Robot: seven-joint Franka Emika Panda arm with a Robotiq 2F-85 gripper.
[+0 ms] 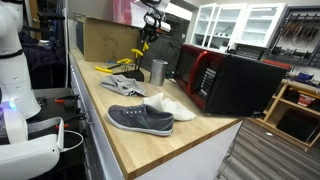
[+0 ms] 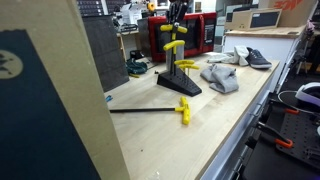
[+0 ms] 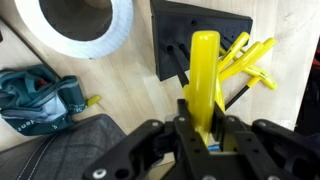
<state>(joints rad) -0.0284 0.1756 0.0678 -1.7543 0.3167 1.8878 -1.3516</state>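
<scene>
The black tool rack stands below my gripper, so the tool goes down toward it next, stem pointing down, and my gripper releases the tool's yellow handle (image 3: 203, 75).
My gripper (image 3: 200, 125) is shut on the yellow handle (image 3: 203, 75) of a T-handle tool, held directly over a black tool rack (image 3: 170, 35). Two or three more yellow-handled tools (image 3: 248, 58) (image 1: 137, 60) stand in that rack. In both exterior views the gripper (image 1: 150, 24) (image 2: 177, 12) hangs above the rack (image 2: 181, 82) with the yellow tool (image 1: 143, 42) (image 2: 172, 30) pointing down from it. Another T-handle tool (image 2: 150, 110) lies loose on the wooden bench in front of the rack.
A grey metal cup (image 1: 158, 70) stands beside the rack. A grey sneaker (image 1: 140, 118) and a white cloth (image 1: 172, 105) lie near the bench's front. A black and red microwave (image 1: 225, 80), a cardboard box (image 1: 105, 38) and a teal and black object (image 3: 35, 95) stand around.
</scene>
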